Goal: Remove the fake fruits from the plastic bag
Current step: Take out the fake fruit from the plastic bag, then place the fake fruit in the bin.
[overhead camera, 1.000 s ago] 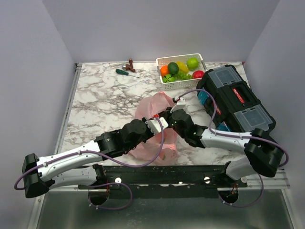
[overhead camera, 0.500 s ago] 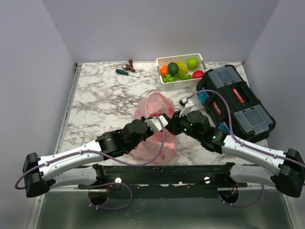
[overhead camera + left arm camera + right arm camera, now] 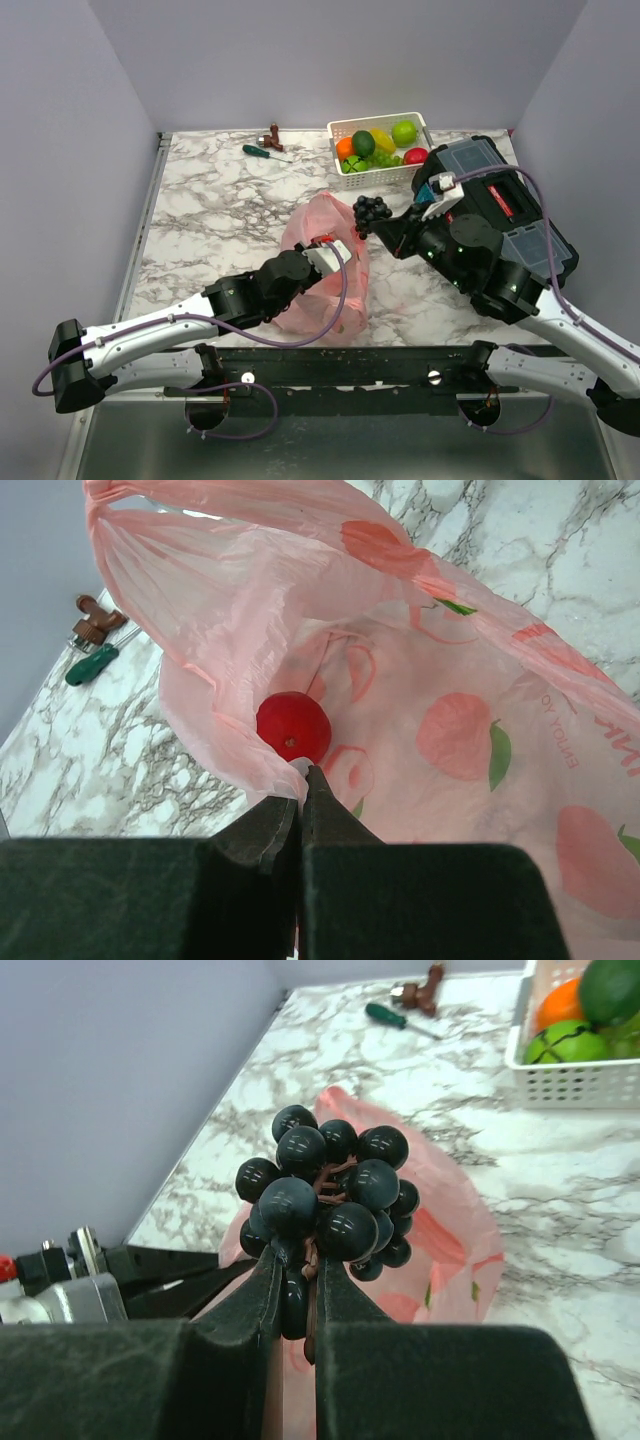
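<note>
Most of the other fake fruits are in the white basket, so the robot's right gripper will next turn outward and take the dark grape bunch over the basket's middle (image 3: 382, 150).
The pink plastic bag (image 3: 325, 262) lies on the marble table in front of the arms. My left gripper (image 3: 334, 244) is shut on the bag's edge (image 3: 285, 780) and holds it open. A red apple (image 3: 292, 726) lies inside the bag. My right gripper (image 3: 378, 226) is shut on a dark grape bunch (image 3: 371, 212), lifted above the bag's far right side; the bunch (image 3: 328, 1196) is in the middle of the right wrist view. Other fake fruits, an orange (image 3: 346, 147), a lemon (image 3: 383, 139), a green apple (image 3: 404, 132) and a red apple (image 3: 415, 156), sit in the white basket (image 3: 385, 176).
A black toolbox (image 3: 500, 205) stands at the right, under my right arm. A green-handled screwdriver (image 3: 262, 152) and a small brown object (image 3: 272, 133) lie at the back. Purple walls close in the table on three sides.
My right gripper has come up out of the bag with the dark grape bunch and moved right and toward the back. My left gripper has kept its hold on the bag's edge.
</note>
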